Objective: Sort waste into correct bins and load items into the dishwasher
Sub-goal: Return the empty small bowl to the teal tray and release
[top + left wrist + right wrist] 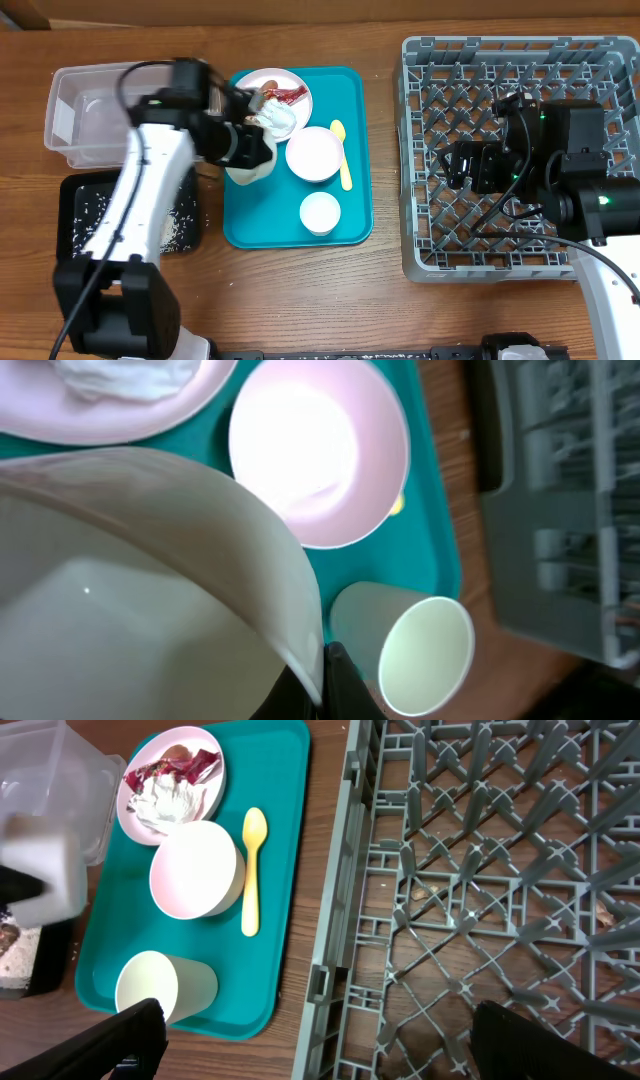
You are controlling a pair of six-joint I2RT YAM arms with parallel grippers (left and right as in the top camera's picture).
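Note:
The left gripper draws back, lowers and releases the rim of the small white bowl next. The teal tray's empty patch (260,210) beside the white cup (320,212) lies below and back from it.
My left gripper (325,682) is shut on the rim of a small white bowl (150,590) and holds it tilted over the teal tray's left edge (250,152). The round plate (290,82) holds a crumpled napkin (281,117) and a red wrapper (290,95); a brown lump (178,753) lies beside them. The second bowl (314,153), pale yellow spoon (343,155) and white cup (320,212) sit on the teal tray. My right gripper (340,1040) is open and empty above the grey dish rack (520,255).
The clear tub (85,110) stands at the far left. The black tray (75,225) in front of it holds white rice grains (180,225). The teal tray (355,225) lies between the bins and the rack. Bare wood runs along the front.

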